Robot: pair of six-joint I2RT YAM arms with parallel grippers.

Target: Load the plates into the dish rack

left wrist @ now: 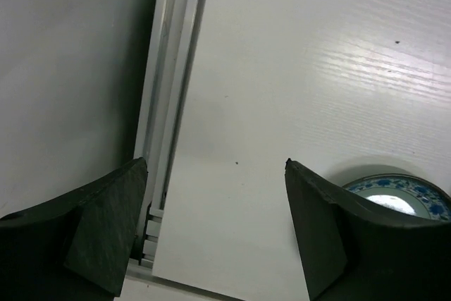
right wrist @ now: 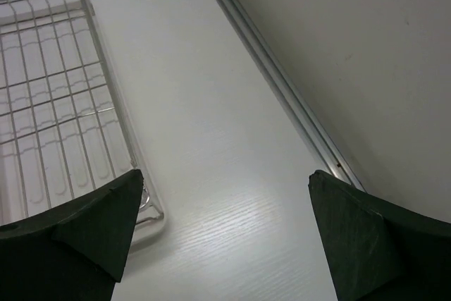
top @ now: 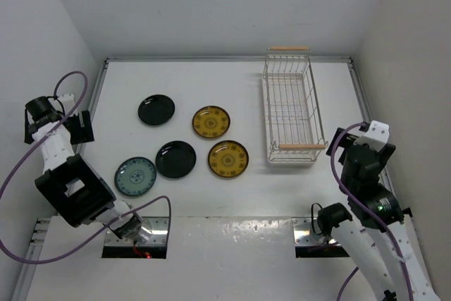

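I should move my right gripper across over the rack (top: 292, 107) toward the near yellow plate and lower it onto the plate's rim on the rack side, because the bare table leaves room there.
Five plates lie flat on the white table, left of centre: a black plate (top: 156, 110) at the back, a yellow patterned plate (top: 211, 122), a second black plate (top: 175, 159), a second yellow plate (top: 227, 158) and a teal plate (top: 135, 176). The white wire dish rack (top: 292, 107) stands empty at the right, wooden handles at both ends. My left gripper (top: 60, 130) is open and empty by the table's left edge; the left wrist view (left wrist: 215, 163) shows the teal plate (left wrist: 394, 199) behind its right finger. My right gripper (top: 356, 139) is open and empty, right of the rack's near corner (right wrist: 49, 103).
A metal rail (left wrist: 165, 103) runs along the table's left edge below my left gripper. Another rail (right wrist: 282, 82) runs along the right edge against the white wall. White walls enclose the table on three sides.
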